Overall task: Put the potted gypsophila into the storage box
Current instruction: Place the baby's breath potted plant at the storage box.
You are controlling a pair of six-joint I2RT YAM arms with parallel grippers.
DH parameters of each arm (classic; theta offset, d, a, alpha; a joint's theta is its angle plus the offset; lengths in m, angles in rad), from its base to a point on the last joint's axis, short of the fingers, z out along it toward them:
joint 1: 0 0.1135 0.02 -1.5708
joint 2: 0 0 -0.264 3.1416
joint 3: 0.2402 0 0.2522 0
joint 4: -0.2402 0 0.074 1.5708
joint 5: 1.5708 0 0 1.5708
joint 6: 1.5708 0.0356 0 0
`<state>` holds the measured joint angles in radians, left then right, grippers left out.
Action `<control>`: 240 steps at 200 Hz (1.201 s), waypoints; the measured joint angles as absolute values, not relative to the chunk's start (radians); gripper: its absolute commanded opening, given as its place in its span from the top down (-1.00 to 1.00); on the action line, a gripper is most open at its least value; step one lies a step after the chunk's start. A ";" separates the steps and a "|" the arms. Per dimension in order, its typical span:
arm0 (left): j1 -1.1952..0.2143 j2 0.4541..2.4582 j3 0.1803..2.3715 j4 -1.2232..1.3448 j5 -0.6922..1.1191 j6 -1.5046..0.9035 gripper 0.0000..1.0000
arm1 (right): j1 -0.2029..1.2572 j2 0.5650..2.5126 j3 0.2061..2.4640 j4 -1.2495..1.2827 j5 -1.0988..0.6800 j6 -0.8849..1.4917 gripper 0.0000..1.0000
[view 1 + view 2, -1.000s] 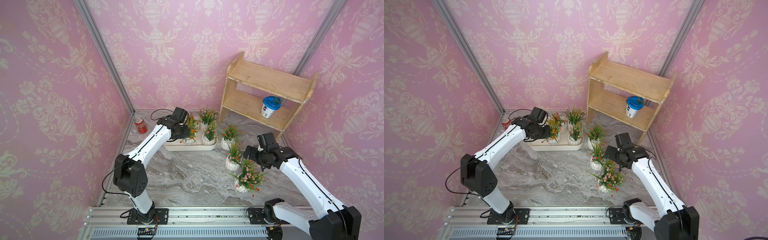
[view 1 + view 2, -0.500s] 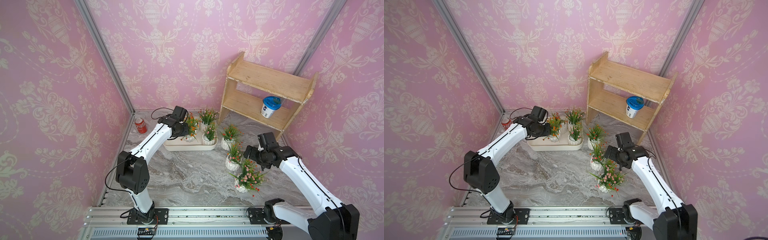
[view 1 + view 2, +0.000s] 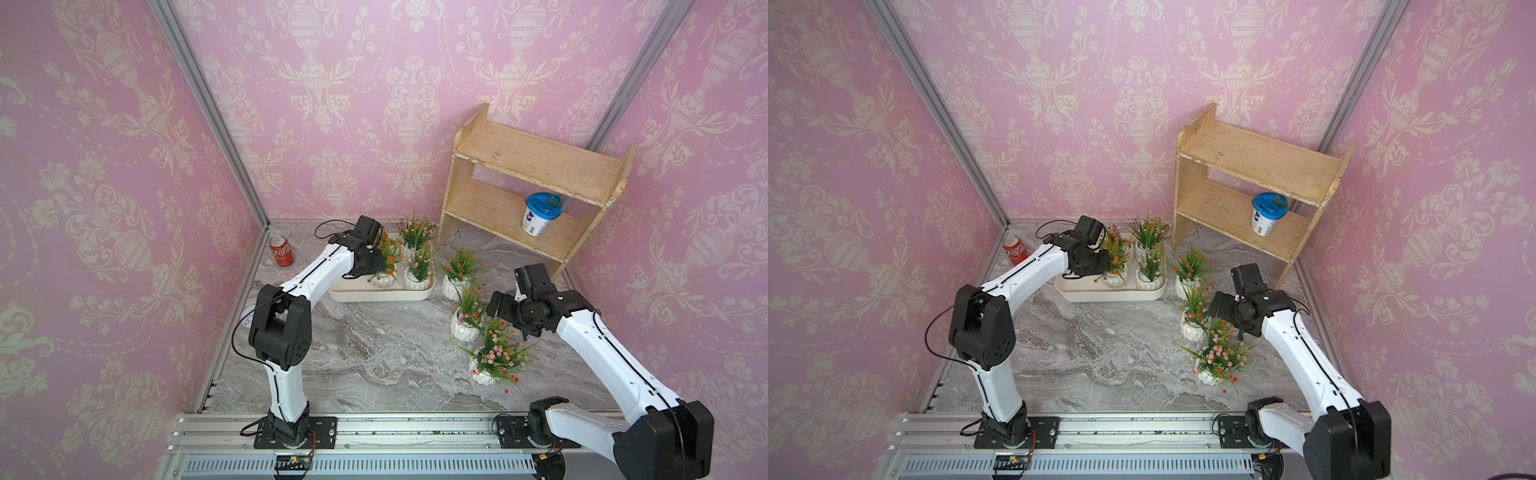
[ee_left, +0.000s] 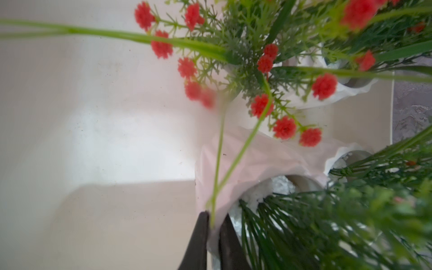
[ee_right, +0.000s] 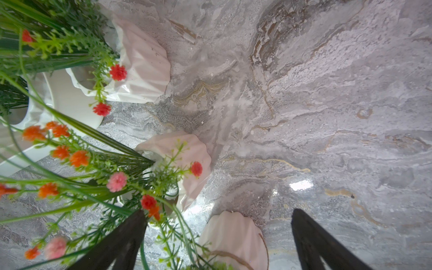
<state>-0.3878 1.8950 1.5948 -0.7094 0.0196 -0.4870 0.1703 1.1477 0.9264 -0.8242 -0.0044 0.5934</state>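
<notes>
I must bring my left gripper across and down toward the gap [image 3: 400, 283] beside the neighbouring white pot in the box and let go of the orange-flowered pot's rim there, as more pots are still outside the box.
The storage box [image 3: 382, 296] [image 3: 1113, 296] is a cream bin at the back of the marble table. Four potted gypsophila are in it: an orange-flowered one [image 3: 383, 280], a pink one [image 3: 417, 282] and two behind [image 3: 409, 249]. My left gripper [image 4: 214, 217] [image 3: 374, 266] is shut on the orange-flowered pot's rim [image 4: 233, 182], low inside the box. Three more pots stand right of the box [image 3: 453, 286] [image 3: 464, 330] [image 3: 484, 376]. My right gripper [image 5: 217, 211] [image 3: 509, 320] hovers open above them, with one white ribbed pot [image 5: 233, 236] between its fingers, untouched.
A wooden two-tier shelf [image 3: 536, 183] stands at the back right with a blue-lidded tub [image 3: 540, 214] on its lower board. A red soda can [image 3: 281, 251] stands by the left wall. Pink walls close in on three sides.
My left arm's elbow has lifted and swung forward while its gripper stayed on the pot in the box. The right arm has held still.
</notes>
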 measured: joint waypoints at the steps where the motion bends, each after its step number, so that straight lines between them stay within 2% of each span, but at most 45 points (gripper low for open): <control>1: -0.388 1.896 1.595 -0.709 0.020 -0.487 1.00 | 0.170 1.148 0.926 -0.824 -0.004 0.593 -0.99; 161: -0.382 2.016 1.645 -0.705 0.104 -0.501 0.99 | 0.157 1.148 0.926 -0.824 -0.012 0.575 -0.99; 193: -0.382 2.025 1.658 -0.711 0.103 -0.503 0.89 | 0.156 1.148 0.926 -0.825 -0.012 0.575 -0.99; 223: -0.382 2.025 1.658 -0.714 0.104 -0.503 0.60 | 0.150 1.148 0.926 -0.824 -0.012 0.575 -0.99; 240: -0.382 2.025 1.666 -0.715 0.104 -0.506 0.52 | 0.150 1.148 0.926 -0.824 -0.012 0.575 -0.99</control>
<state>-0.3824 2.0247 1.6665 -0.7151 0.1036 -0.5056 0.1497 1.1484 0.9257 -0.8242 -0.0124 0.5751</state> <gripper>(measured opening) 0.218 0.995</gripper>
